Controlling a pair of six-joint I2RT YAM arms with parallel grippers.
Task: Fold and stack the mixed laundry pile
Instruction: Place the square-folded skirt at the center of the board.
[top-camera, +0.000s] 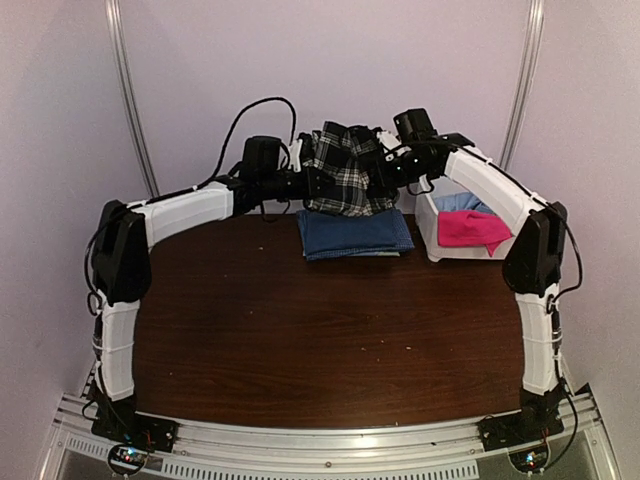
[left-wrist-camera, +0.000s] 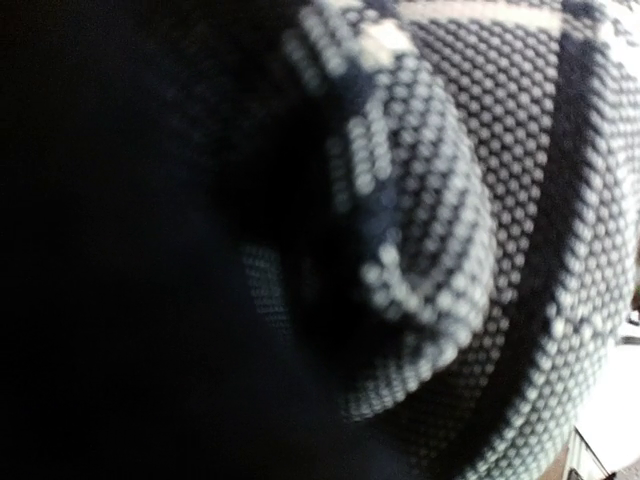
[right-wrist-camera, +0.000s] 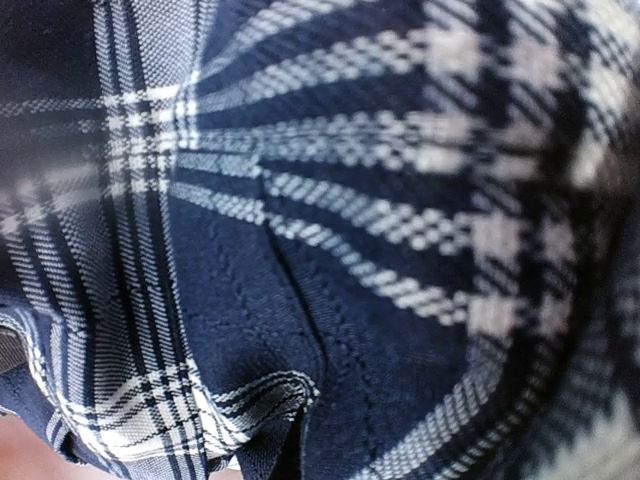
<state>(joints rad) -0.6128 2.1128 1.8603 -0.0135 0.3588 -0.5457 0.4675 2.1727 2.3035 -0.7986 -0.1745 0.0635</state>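
My left gripper holds the plaid skirt (top-camera: 345, 170) in the air above the folded dark blue T-shirt (top-camera: 345, 233), so next it needs to move down toward the T-shirt and release the skirt on top.
The black-and-white plaid skirt (top-camera: 345, 170) hangs bunched in the air at the back of the table, held up between both arms. My left gripper (top-camera: 308, 180) is at its left edge and my right gripper (top-camera: 385, 165) at its right edge, each shut on the cloth. Plaid fabric (left-wrist-camera: 450, 200) fills the left wrist view, and plaid folds (right-wrist-camera: 300, 250) fill the right wrist view, so the fingers are hidden in both. Right under the skirt a dark blue T-shirt (top-camera: 355, 233) lies folded flat on the table.
A white bin (top-camera: 430, 235) stands at the back right, next to the folded T-shirt. It holds a bright pink piece (top-camera: 472, 228) over a pale blue piece (top-camera: 462, 203). The brown tabletop (top-camera: 330, 330) stretches toward the arm bases.
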